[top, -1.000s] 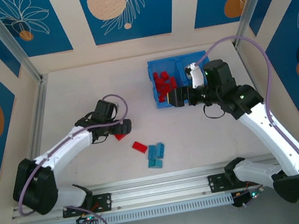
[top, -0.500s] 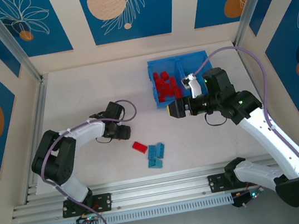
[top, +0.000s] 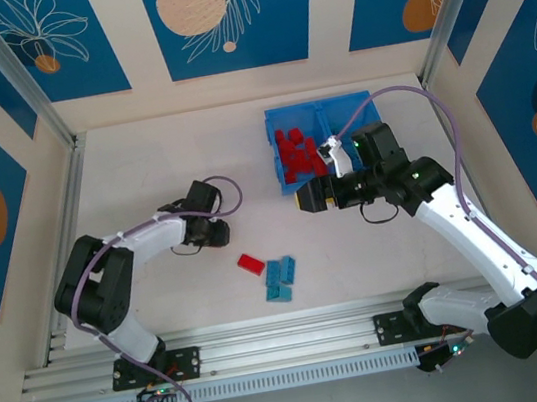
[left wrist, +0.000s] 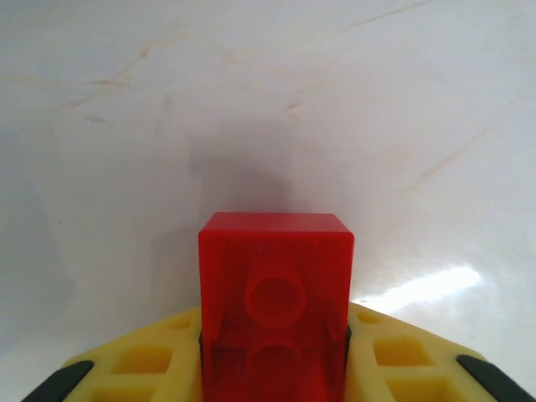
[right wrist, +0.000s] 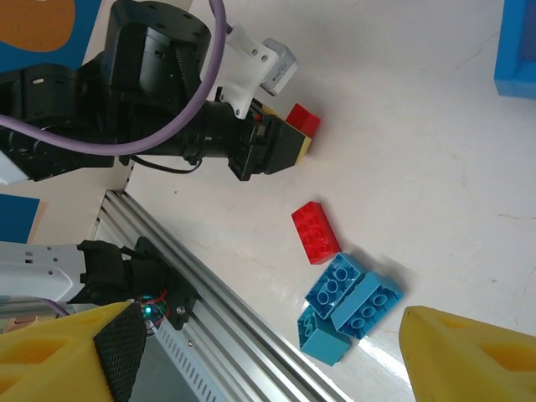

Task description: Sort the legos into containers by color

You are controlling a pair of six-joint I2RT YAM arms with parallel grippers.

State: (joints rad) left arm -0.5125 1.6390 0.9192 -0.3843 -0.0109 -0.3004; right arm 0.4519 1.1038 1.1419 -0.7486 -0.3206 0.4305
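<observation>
The left gripper rises next and carries its brick outward over the red legos to release it, as they already lie in one container of the blue bin.
My left gripper (top: 219, 234) is shut on a red lego (left wrist: 276, 293), which is clamped between its yellow fingers (left wrist: 151, 364) low over the table. The right wrist view shows that same brick (right wrist: 303, 119) sticking out of the left gripper (right wrist: 289, 144). A loose red lego (top: 250, 262) lies flat on the table, with three light blue legos (top: 280, 278) clustered just right of it. The blue bin (top: 292, 186) stands at the back; its left container holds several red legos (top: 294, 153). My right gripper (top: 305, 199) hovers open and empty in front of the bin.
An aluminium rail (top: 290, 344) runs along the table's near edge, and slanted metal posts (top: 69, 216) frame the sides. My right arm (top: 454, 224) covers part of the bin's right container. Bare table lies at the far left (top: 162, 161).
My left gripper has closed on the red lego, and its arm has lowered toward the table. My right gripper has drifted left and nearer, away from the bin.
</observation>
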